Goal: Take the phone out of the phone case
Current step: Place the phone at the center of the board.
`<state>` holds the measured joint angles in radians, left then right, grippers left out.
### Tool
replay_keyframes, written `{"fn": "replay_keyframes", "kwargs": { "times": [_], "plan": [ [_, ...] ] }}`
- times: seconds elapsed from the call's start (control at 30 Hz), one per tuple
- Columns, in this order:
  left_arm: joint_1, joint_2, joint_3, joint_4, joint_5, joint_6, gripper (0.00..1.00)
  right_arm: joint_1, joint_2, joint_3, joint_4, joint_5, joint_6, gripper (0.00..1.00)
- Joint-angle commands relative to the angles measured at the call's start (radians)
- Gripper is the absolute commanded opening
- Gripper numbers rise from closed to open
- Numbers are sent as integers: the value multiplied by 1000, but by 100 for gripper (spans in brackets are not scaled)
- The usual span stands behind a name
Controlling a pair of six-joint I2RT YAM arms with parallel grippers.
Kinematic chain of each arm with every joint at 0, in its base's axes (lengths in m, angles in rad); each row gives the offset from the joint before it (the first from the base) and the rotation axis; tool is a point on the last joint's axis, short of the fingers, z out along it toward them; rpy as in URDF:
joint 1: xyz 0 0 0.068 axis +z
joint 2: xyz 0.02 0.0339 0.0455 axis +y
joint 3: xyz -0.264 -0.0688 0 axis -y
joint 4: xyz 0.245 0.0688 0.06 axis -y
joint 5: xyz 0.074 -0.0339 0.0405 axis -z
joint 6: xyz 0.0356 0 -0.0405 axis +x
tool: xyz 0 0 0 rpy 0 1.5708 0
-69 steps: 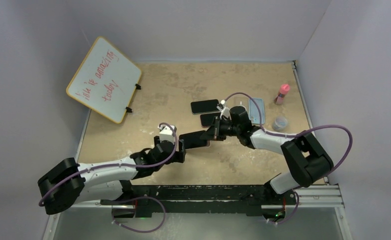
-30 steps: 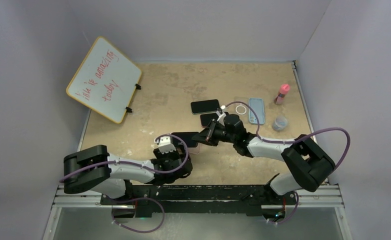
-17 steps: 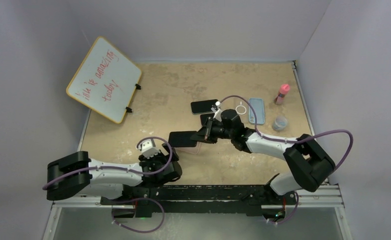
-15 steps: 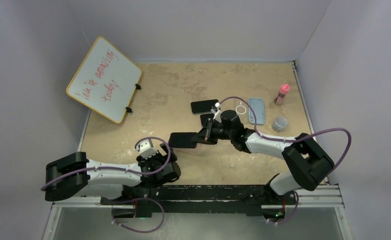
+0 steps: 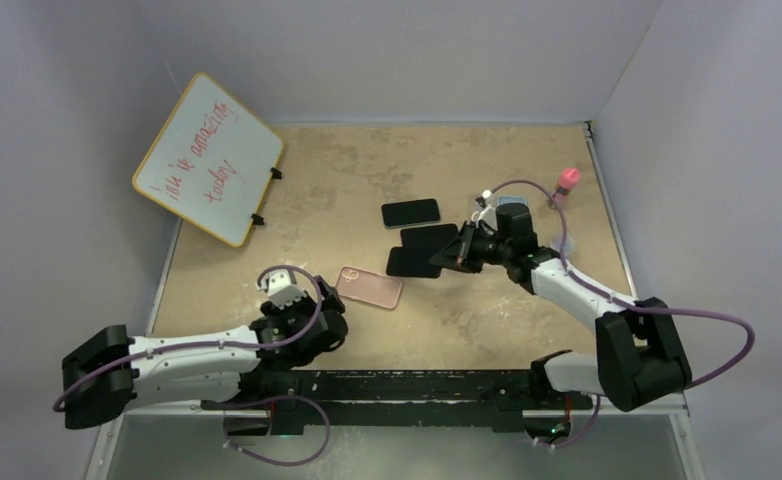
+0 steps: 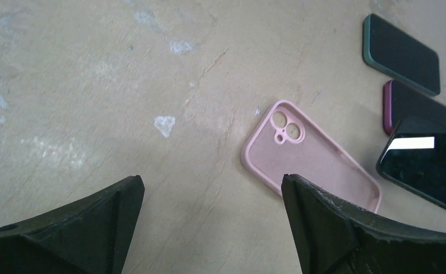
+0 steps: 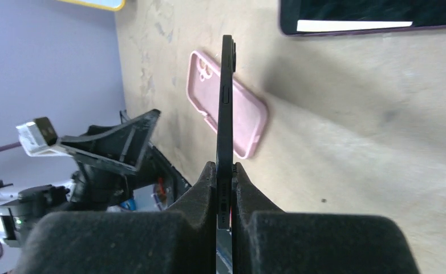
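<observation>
The freed phone still hangs in air, so I will next lower my right gripper away from the pink case (image 5: 370, 288), onto bare table beside the magenta phone.
The empty pink phone case (image 5: 370, 288) lies flat on the table, its inside and camera cutouts facing up (image 6: 312, 157). The black phone (image 5: 414, 262) is out of it and held by one end, with my right gripper (image 5: 462, 250) shut on it. In the right wrist view the phone (image 7: 227, 97) shows edge-on between the pads (image 7: 225, 171), above the table, with the case (image 7: 252, 117) beyond it. My left gripper (image 6: 209, 188) stands open and empty just near-left of the case, touching nothing.
Two more phones in cases lie behind the held one: a dark green one (image 5: 411, 213) and a magenta one (image 5: 429, 236). A whiteboard (image 5: 209, 158) leans at the back left. A pink-capped bottle (image 5: 565, 186) stands at the back right.
My right gripper has carried the phone right and back, off the case. The left gripper has let go of the case, opened wide and pulled back toward the near edge.
</observation>
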<state>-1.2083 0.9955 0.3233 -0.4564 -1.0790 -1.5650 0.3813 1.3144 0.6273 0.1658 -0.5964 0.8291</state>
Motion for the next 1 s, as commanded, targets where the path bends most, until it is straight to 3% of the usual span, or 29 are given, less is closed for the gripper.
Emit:
{"fn": "replay_keyframes", "kwargs": {
  "times": [0.0, 0.3, 0.47, 0.6, 0.73, 0.97],
  "plan": [
    [164, -111, 33, 209, 187, 421, 97, -122, -36, 9, -113, -130, -155, 0],
    [344, -94, 254, 198, 499, 772, 99, -290, 80, -17, -135, -279, -308, 0],
    [436, -66, 376, 167, 683, 920, 100, -295, 156, -4, -137, -267, -355, 0],
    [497, -31, 509, 101, 796, 1044, 100, -295, 238, 48, -199, -150, -427, 0],
    [520, 12, 629, 2, 790, 1178, 100, -295, 313, 79, -183, -76, -426, 1],
    [534, -11, 656, -26, 698, 1283, 100, -295, 459, 178, -203, -10, -442, 22]
  ]
}}
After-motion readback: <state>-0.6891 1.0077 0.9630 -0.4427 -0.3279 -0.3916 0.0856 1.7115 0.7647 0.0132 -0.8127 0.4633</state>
